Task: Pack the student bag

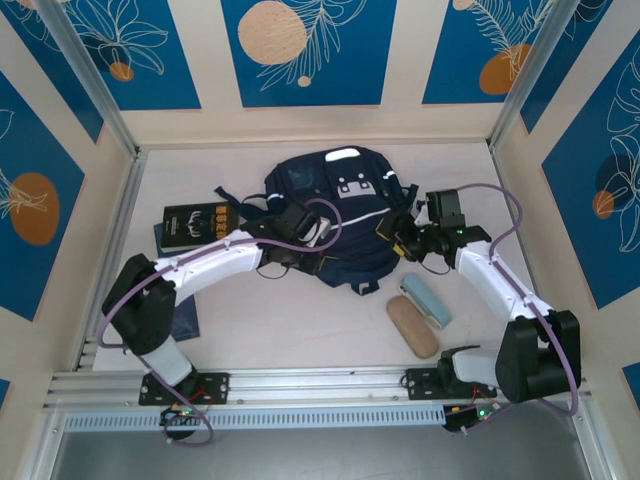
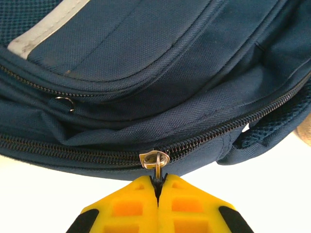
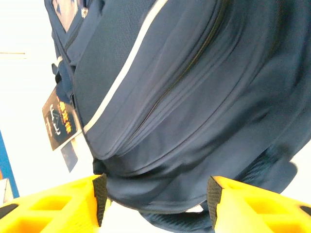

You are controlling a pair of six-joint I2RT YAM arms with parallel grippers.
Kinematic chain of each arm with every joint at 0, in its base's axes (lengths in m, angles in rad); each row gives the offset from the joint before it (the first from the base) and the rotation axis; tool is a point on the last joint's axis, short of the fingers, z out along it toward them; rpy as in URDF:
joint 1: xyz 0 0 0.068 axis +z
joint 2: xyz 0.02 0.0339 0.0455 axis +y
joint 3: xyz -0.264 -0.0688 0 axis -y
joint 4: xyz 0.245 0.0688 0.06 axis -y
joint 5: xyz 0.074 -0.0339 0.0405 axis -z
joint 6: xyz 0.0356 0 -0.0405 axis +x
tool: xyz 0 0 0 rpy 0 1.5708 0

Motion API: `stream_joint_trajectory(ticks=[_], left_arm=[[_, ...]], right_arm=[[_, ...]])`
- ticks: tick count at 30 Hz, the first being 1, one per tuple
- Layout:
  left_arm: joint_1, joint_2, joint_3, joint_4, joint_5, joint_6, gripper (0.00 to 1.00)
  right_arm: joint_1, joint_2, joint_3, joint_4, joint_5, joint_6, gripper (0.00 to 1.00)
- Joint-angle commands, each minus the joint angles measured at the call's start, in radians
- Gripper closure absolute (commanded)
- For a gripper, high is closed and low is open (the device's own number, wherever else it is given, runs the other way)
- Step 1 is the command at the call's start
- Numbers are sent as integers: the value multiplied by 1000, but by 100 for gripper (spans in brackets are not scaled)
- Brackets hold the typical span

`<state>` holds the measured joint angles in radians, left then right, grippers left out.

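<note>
The left gripper draws the metal pull [image 2: 159,165] outward next, then releases it, since the zipper is shut by the black book.
The student bag [image 1: 340,205], navy with white stripe trim, lies flat in the middle of the table. My left gripper [image 1: 300,245] is at its near-left edge. In the left wrist view the yellow fingers [image 2: 158,183] are shut on the metal zipper pull [image 2: 159,165] of the bag's [image 2: 160,63] main zipper, which looks closed on both sides of the slider. My right gripper [image 1: 408,243] is at the bag's right side. In the right wrist view it [image 3: 156,201] stands open, its pads [image 3: 99,199] wide apart, with the bag's [image 3: 194,97] lower fabric between them.
A black book [image 1: 195,225] lies on a blue notebook [image 1: 160,238] left of the bag. A dark blue flat item [image 1: 190,320] sits by the left arm. A light blue case [image 1: 425,300] and a tan case [image 1: 412,327] lie near right. Walls enclose the table.
</note>
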<state>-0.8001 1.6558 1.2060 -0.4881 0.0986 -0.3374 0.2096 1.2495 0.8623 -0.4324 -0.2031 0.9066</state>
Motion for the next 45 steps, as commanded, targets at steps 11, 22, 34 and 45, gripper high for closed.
stream_joint_trajectory(ticks=[11,22,34,45], left_arm=[[-14,26,34,82,44,-11,100],[-14,4,11,81,36,2,100],[25,25,71,-178,-271,69,100],[241,99,64,-58,-295,187,100]], right_arm=[[203,96,10,-88,64,453,40],[207,186,2,-52,127,534,49],[203,203,-32,-99,240,505,88],[191,194,-18,-101,277,450,89]])
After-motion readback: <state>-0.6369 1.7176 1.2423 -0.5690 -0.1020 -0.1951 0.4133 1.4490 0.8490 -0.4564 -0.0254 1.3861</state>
